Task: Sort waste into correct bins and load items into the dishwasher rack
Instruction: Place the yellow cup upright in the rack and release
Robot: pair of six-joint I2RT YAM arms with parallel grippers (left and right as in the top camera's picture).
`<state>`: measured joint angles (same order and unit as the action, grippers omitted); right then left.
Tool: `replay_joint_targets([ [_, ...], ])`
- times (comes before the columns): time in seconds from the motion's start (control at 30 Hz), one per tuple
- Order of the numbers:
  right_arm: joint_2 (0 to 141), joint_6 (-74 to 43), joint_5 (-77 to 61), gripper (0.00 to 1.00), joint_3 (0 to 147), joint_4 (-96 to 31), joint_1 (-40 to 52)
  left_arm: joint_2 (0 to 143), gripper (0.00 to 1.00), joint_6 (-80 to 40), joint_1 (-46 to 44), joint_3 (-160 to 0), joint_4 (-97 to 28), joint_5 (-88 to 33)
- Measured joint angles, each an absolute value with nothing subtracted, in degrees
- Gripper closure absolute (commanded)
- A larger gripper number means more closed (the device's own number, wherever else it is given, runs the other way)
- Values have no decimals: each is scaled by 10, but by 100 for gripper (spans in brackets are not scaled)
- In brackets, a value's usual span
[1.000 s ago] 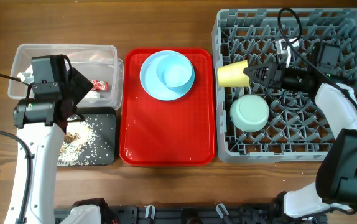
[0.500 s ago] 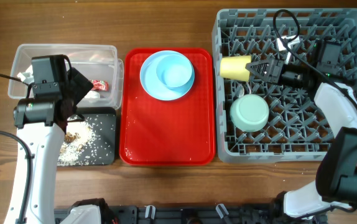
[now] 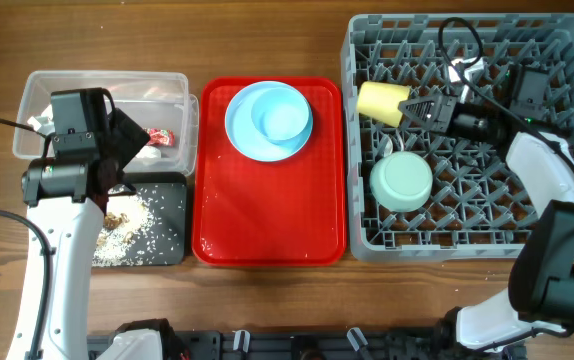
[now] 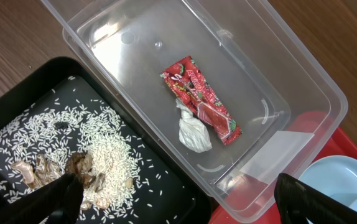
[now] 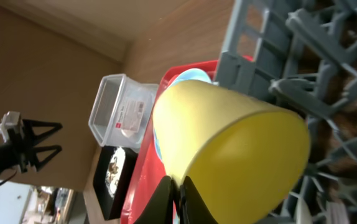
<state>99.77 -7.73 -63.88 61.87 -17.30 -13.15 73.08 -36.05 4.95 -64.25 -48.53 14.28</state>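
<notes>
I need to bring the yellow cup down in my right gripper next, away from the rack's side by the red tray, onto the rack's wires beside the bowl.
My right gripper is shut on the rim of the yellow cup, holding it tilted over the far left of the grey dishwasher rack. The cup fills the right wrist view. The mint green bowl sits upside down in the rack. The light blue plate lies on the red tray. My left gripper is open and empty above the clear tub, which holds the red wrapper and white tissue. Rice scraps lie in the black tray. Fork and spoon are not visible.
The flat red serving tray lies between the bins and the rack. The clear tub and black tray sit at the left under my left arm. Brown wooden table surrounds everything.
My right gripper has carried the yellow cup farther back over the rack and tilted it. The left arm has not moved.
</notes>
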Motion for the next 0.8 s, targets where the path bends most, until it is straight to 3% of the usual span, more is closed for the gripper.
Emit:
replay_joint_targets([
  [0.57, 1004, -72, -506, 91, 617, -268, -151, 731, 0, -361, 50, -642, -485, 143],
  [0.8, 970, -72, -389, 78, 620, -362, -167, 731, 0, -361, 50, -642, -486, 143],
])
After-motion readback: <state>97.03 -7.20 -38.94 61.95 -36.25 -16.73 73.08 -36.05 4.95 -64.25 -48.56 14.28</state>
